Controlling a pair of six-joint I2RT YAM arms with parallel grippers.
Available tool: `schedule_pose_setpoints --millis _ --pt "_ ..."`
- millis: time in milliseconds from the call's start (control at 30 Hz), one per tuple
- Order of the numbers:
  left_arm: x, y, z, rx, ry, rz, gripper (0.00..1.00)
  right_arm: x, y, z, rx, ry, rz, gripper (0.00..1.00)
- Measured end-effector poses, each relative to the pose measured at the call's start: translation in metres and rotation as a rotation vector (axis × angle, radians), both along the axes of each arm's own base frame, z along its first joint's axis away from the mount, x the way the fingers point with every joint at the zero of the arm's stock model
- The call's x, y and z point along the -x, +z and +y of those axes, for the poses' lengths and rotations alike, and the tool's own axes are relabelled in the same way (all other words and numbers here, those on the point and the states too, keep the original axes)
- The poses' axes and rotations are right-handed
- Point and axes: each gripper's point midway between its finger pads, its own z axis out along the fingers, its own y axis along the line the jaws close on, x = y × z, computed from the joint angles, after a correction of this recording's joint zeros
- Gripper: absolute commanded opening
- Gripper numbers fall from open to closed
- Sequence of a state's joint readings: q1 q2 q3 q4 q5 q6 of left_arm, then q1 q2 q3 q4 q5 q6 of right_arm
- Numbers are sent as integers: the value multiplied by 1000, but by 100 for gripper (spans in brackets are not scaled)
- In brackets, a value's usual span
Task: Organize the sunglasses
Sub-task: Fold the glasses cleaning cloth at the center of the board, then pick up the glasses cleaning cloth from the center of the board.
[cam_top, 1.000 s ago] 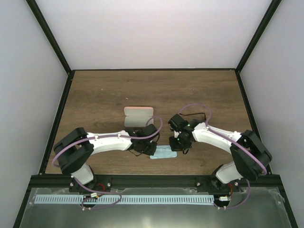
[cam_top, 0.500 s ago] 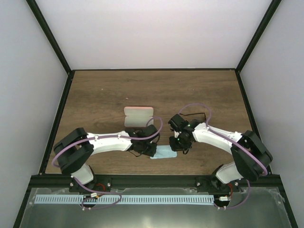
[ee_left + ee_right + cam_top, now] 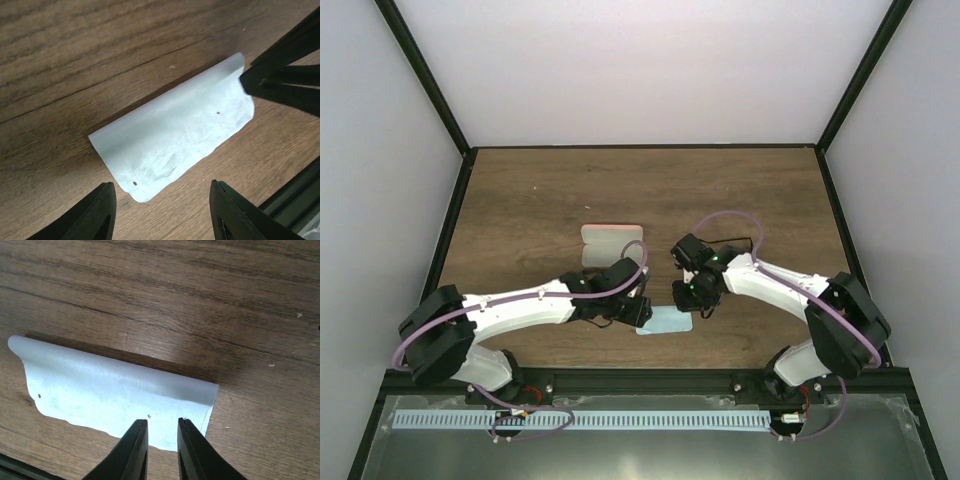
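Note:
The narrow fingers of my right gripper are hovering just inside the cloth's end edge. My right gripper needs to open wider, go down and move toward that edge next, so that its fingers straddle the cloth's corner (image 3: 689, 328) (image 3: 203, 429).
The sunglasses show in the top view, partly hidden by my right arm. The light blue cloth (image 3: 666, 322) lies folded over on the wood table near the front edge, with its fold on the far side. It also shows in the left wrist view (image 3: 175, 137) and the right wrist view (image 3: 110, 392). My left gripper (image 3: 638, 312) hovers over the cloth's left end, open and empty (image 3: 161, 186). My right gripper (image 3: 686, 294) is over the cloth's right end, its jaws a narrow gap apart with nothing between them (image 3: 162, 424). Its dark fingers (image 3: 280, 85) show in the left wrist view.
The salmon-pink case (image 3: 611, 241) lies open on the table just behind the two grippers. The black front rail (image 3: 640, 380) runs close to the cloth's near edge. Black frame posts stand at the table's corners.
My left arm has stretched out, its elbow swinging left and down. My right gripper has moved slightly away from the front edge, and my left gripper has risen a little. The cloth stays folded on the table.

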State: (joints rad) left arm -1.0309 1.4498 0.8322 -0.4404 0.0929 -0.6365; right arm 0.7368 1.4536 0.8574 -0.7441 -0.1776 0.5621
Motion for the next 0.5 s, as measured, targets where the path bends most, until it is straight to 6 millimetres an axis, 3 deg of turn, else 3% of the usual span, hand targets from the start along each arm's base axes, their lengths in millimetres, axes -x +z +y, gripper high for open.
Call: schedule_pose_setpoints --millis 100,333,500 --pt "-1 4 -1 12 -2 -10 52 1 -4 -1 11 -5 13 21" --pt "7 -42 7 -103 17 88 53 2 -14 -7 57 -34 38 35" --pt "9 -47 7 -106 27 108 56 4 -17 -10 65 -38 43 35"
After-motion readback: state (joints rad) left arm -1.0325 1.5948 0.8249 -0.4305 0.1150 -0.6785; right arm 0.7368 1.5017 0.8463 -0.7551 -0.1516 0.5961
